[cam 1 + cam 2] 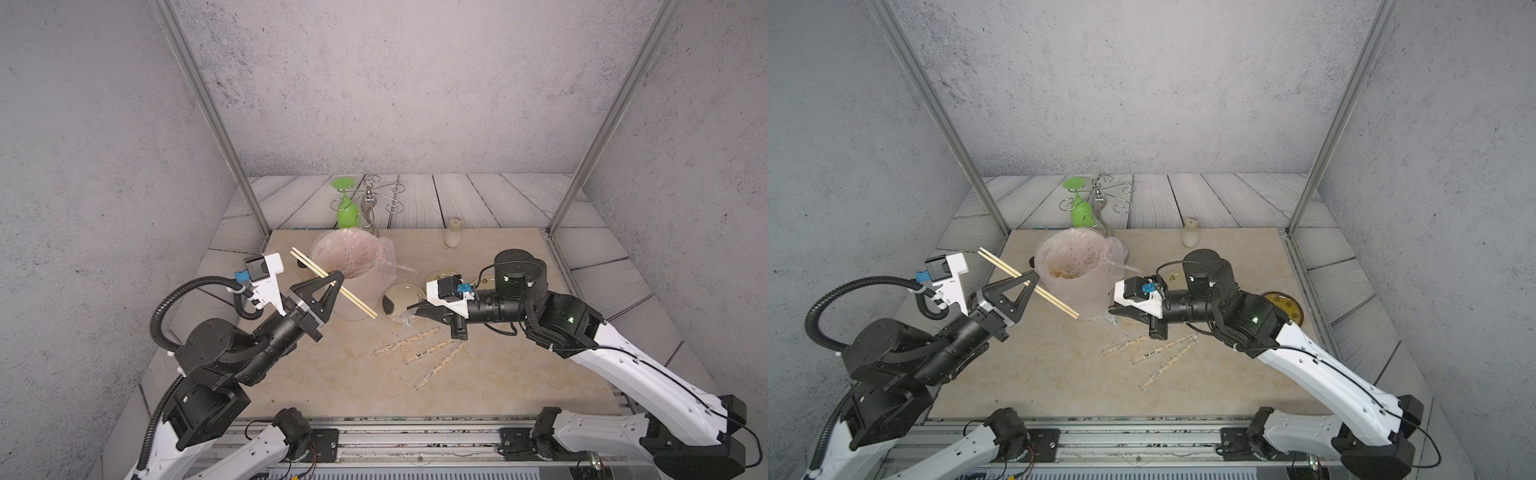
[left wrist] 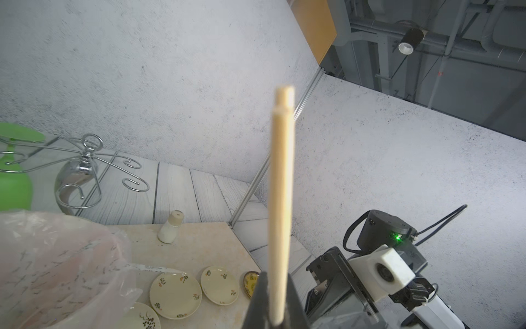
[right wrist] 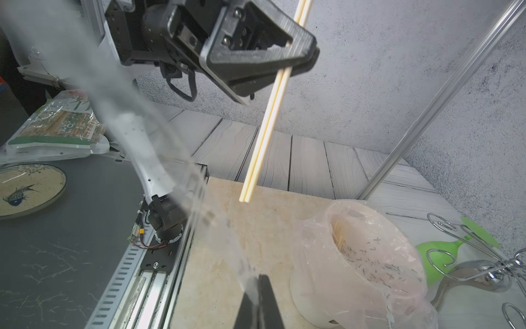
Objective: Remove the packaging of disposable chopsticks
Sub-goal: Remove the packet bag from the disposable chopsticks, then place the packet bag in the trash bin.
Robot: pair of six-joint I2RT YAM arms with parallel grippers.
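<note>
Next, my right gripper moves outward over the opening of the bin (image 3: 373,249) and releases the clear packaging sleeve (image 3: 210,216), since other packaging sleeves already lie inside.
My left gripper (image 1: 337,279) is shut on a bare pair of disposable chopsticks (image 1: 311,262), held raised in front of the bin. In the left wrist view the pale sticks (image 2: 280,185) run straight out from between the fingers. My right gripper (image 1: 411,308) hovers high beside the bin. It is shut on a clear packaging sleeve (image 3: 210,216), which streams blurred away from the jaws in the right wrist view. The sleeve is off the sticks. Three more pairs, still in their packaging (image 1: 407,341), lie fanned on the table under the right arm.
A white bin with a pinkish liner (image 1: 365,286) stands between the grippers, with sleeves inside. Small plates (image 1: 401,299) lie just right of it. A small white bottle (image 1: 454,232) stands at the back. A wire rack holding a green glass (image 1: 347,212) is behind the bin.
</note>
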